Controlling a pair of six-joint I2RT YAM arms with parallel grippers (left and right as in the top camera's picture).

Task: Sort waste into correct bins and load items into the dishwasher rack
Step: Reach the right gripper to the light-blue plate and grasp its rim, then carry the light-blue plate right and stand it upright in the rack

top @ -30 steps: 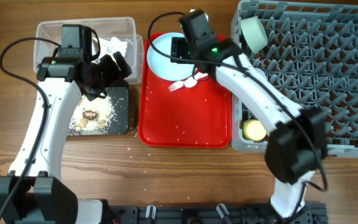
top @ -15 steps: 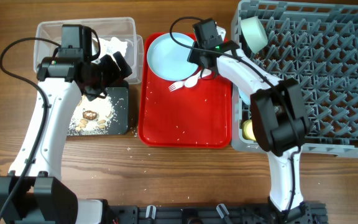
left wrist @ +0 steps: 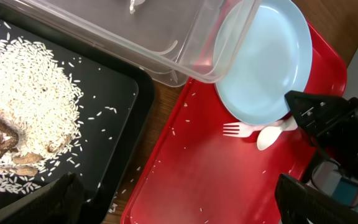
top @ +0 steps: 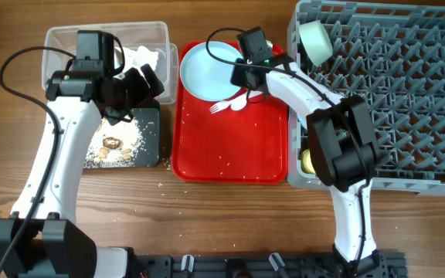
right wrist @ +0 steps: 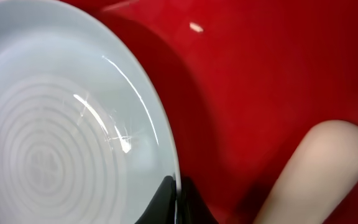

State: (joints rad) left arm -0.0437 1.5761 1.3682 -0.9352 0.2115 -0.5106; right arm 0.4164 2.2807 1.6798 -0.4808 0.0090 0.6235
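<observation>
The rack [top: 408, 93] slots beside the pale green bowl are empty. My right gripper will next lift the plate, carry it tilted over them, lower it and release it.
The pale blue plate [top: 205, 71] lies at the back of the red tray [top: 230, 150]. My right gripper [top: 239, 77] is shut on its right rim; in the right wrist view the two black fingertips [right wrist: 166, 200] pinch the plate [right wrist: 55, 124] edge. A white fork [top: 221, 106] and spoon [top: 239, 101] lie just in front of the plate. My left gripper [top: 134, 91] hangs open over the near edge of the clear tub [top: 60, 42] and the black tray [top: 151, 150], holding nothing. The grey dishwasher rack [top: 408, 93] fills the right side.
A pale green bowl [top: 315, 42] and a yellow cup [top: 315, 161] sit along the rack's left edge. The tub holds a white tissue [top: 141, 55]; rice and brown scraps [top: 114, 145] lie on the black tray. Loose grains dot the red tray and the wood.
My right gripper closed onto the plate's right rim and the plate shifted slightly left. The left arm has not moved.
</observation>
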